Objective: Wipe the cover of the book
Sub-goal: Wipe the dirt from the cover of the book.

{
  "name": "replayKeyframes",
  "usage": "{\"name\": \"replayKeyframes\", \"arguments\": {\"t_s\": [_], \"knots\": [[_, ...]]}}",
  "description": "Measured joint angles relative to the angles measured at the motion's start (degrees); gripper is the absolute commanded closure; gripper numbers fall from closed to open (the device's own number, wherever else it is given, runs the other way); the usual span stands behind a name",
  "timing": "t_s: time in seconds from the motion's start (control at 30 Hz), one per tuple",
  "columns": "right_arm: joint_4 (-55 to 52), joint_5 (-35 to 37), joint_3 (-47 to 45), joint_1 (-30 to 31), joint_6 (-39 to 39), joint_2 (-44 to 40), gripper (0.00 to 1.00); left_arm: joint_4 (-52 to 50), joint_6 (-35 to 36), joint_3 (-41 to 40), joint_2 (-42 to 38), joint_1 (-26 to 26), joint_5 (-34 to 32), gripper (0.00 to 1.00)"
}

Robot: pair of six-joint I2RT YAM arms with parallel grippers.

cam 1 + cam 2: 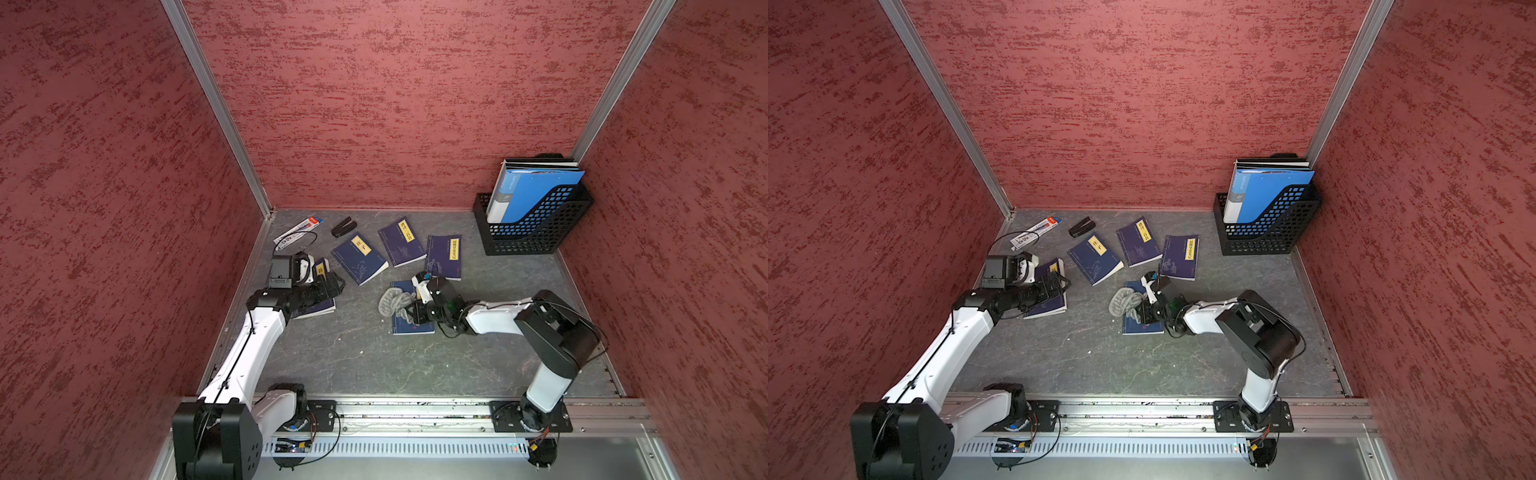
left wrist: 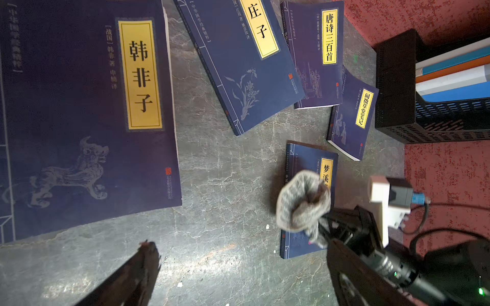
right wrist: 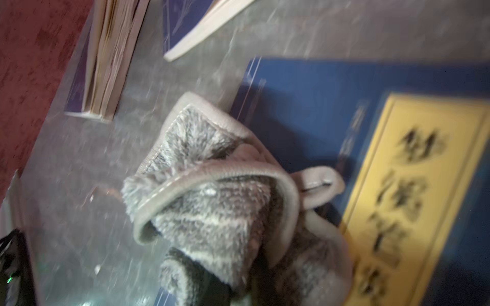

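The tabletop short of the file rack is bare, so my right gripper should next sweep over the blue cover, then toward the rack, and let go of the cloth there.
The book [image 1: 412, 326] [image 1: 1143, 327] [image 2: 305, 161] [image 3: 305, 106] has a blue cover with a yellow title label and lies flat mid-table. A fluffy grey cloth [image 1: 391, 303] [image 1: 1122, 301] [image 2: 298, 204] [image 3: 212, 201] is bunched over its left edge, partly on the cover and partly on the table. My right gripper [image 1: 417, 312] [image 1: 1148, 312] [image 2: 328, 227] is shut on the cloth, and the cloth hides its fingers in the right wrist view. My left gripper [image 1: 332, 286] [image 1: 1059, 286] [image 2: 241, 249] stands open and empty over another dark blue book [image 1: 322, 306] [image 2: 79, 119] at the left.
Three more dark blue books [image 1: 359, 258] [image 1: 401, 242] [image 1: 444, 257] lie fanned behind. A black mesh file rack [image 1: 536, 232] with blue folders fills the back right corner. A black stapler [image 1: 343, 226] and a pen pack [image 1: 297, 232] lie at the back left. Red walls enclose three sides.
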Motion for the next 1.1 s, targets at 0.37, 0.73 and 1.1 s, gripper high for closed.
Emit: {"name": "replayKeyframes", "arguments": {"t_s": [0.37,0.73,1.1], "knots": [[-6.6,1.3,10.8,-4.7,-5.3,6.1,0.94,0.0,-0.9,-0.5,-1.4,0.0,0.3,0.0],[-10.1,1.7,-13.6,4.2,-0.7,-17.2,0.92,3.9,-1.7,-0.5,4.4,-1.5,0.4,0.0],[-9.7,2.3,-8.4,-0.2,0.7,-11.8,0.92,6.6,-3.3,1.1,10.1,-10.2,-3.0,0.0]]}}
